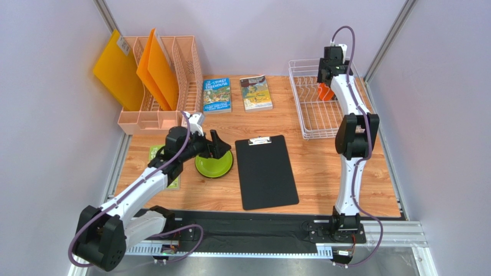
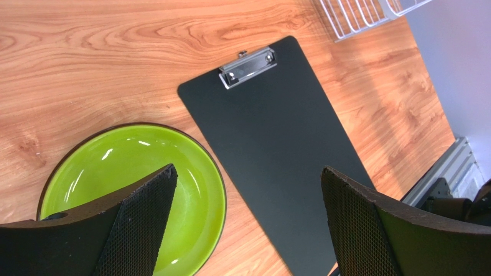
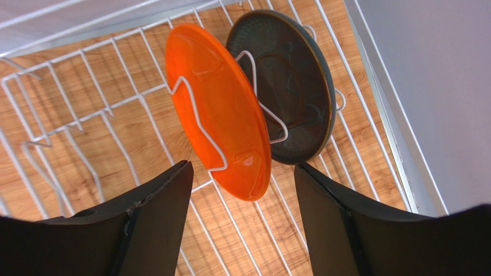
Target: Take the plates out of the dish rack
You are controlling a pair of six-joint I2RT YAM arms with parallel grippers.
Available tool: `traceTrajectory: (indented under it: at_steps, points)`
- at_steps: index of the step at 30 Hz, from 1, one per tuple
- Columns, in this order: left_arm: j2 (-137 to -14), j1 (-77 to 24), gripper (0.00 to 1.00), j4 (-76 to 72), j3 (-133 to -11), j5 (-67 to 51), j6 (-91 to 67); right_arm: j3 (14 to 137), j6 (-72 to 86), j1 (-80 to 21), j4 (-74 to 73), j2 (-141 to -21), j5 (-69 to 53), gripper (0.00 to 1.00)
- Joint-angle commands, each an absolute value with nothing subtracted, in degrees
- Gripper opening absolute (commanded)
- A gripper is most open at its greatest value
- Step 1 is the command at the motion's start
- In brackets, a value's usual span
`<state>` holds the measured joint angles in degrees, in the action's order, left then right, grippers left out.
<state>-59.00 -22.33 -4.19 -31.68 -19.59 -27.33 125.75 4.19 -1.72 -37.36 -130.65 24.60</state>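
My right gripper comes down next with its open fingers astride the orange plate's rim (image 1: 327, 91) (image 3: 261, 173) and closes there, since that rim already lines up between both fingers.
The lime green plate (image 1: 216, 167) lies flat on the table left of the clipboard; it also shows in the left wrist view (image 2: 132, 184). My left gripper (image 1: 222, 145) (image 2: 248, 224) hovers open and empty above the plate's right rim. The orange plate (image 3: 219, 109) and the dark teal-grey plate (image 3: 294, 86) stand upright between prongs in the white wire dish rack (image 1: 308, 123) (image 3: 69, 115). My right gripper (image 1: 326, 83) (image 3: 242, 213) hangs open and empty just above the orange plate's (image 1: 326, 93) lower edge. The dark red plate is not in view.
A black clipboard (image 1: 266, 172) (image 2: 276, 155) lies mid-table. Two books (image 1: 216, 95) (image 1: 256, 92) lie behind it. A peach file organiser (image 1: 164, 86) with orange folders stands at the back left. A green flat item (image 1: 154, 152) lies under my left arm.
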Motion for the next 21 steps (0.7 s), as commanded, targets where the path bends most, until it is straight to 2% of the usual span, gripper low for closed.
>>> traceTrajectory:
  at_steps: [1,5,6,9,11,14,16,21]
  points:
    - [-61.1,-22.3,0.99,-8.4,-33.5,-21.6,-25.1,128.3,2.2,1.6,-34.1,-132.6,22.1,0.69]
    - [-63.2,-22.3,0.99,-9.2,-33.7,-21.8,-25.4,127.9,1.1,2.9,-33.4,-133.4,17.9,0.61]
    - [-63.9,-22.3,0.99,-9.4,-33.7,-21.8,-25.5,127.5,1.0,3.1,-33.1,-133.5,17.5,0.5]
    - [-65.0,-22.3,0.99,-10.1,-33.5,-21.5,-25.7,126.4,0.3,3.3,-32.4,-133.6,14.5,0.32]
    - [-65.4,-22.3,0.99,-10.3,-33.5,-21.4,-25.9,125.3,0.3,3.5,-31.8,-133.5,10.6,0.27]
    - [-66.2,-22.3,0.99,-10.5,-33.2,-21.0,-26.5,124.2,-1.6,3.6,-31.1,-133.2,6.3,0.14]
    - [-66.5,-22.3,0.99,-10.7,-33.0,-20.7,-26.6,123.5,-1.8,3.6,-30.7,-132.9,3.3,0.0]
    - [-67.0,-22.4,0.99,-11.1,-32.4,-20.3,-26.9,119.2,-1.5,3.6,-28.5,-130.4,0.9,0.0]
